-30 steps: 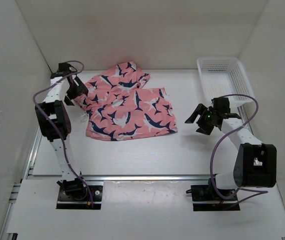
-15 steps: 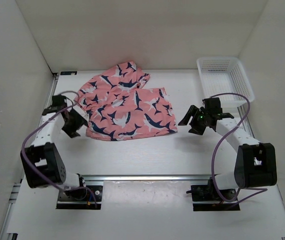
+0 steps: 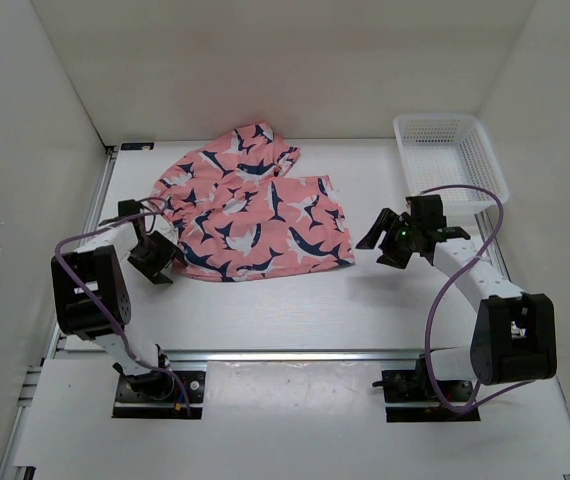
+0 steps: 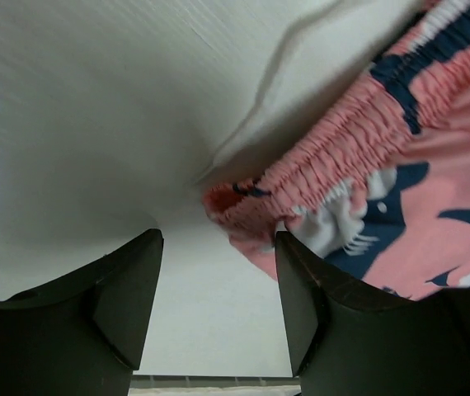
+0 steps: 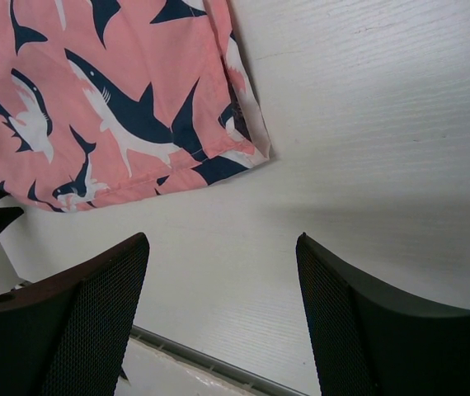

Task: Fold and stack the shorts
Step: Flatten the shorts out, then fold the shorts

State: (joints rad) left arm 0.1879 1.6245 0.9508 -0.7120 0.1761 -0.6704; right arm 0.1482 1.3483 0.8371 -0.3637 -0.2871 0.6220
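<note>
My right gripper moves down and across onto the near hem corner [image 3: 348,261] [image 5: 253,154] next, since it lies below the open fingers and to their left in the top view.
The coral-pink shorts [image 3: 250,215] with navy-and-white sharks lie spread flat on the table, waistband to the left. My left gripper [image 3: 165,262] is low at their front-left corner, open. In the left wrist view, the gathered waistband corner [image 4: 239,206] lies just past the left gripper [image 4: 218,243], close to its right finger [image 4: 309,305], and nothing is between the jaws. A white drawstring [image 4: 278,62] trails from the waistband. My right gripper [image 3: 377,245] hovers open just right of the shorts. The right wrist view shows the hem corner [image 5: 251,148] ahead of the right gripper [image 5: 223,247].
A white mesh basket [image 3: 450,160] stands at the back right of the table, behind the right arm. The table's left edge rail [image 3: 75,290] runs close beside the left arm. White walls enclose the table on three sides.
The left arm swung from the back-left of the shorts down to their front-left corner, and its jaws narrowed. The right gripper shifted slightly left toward the shorts.
</note>
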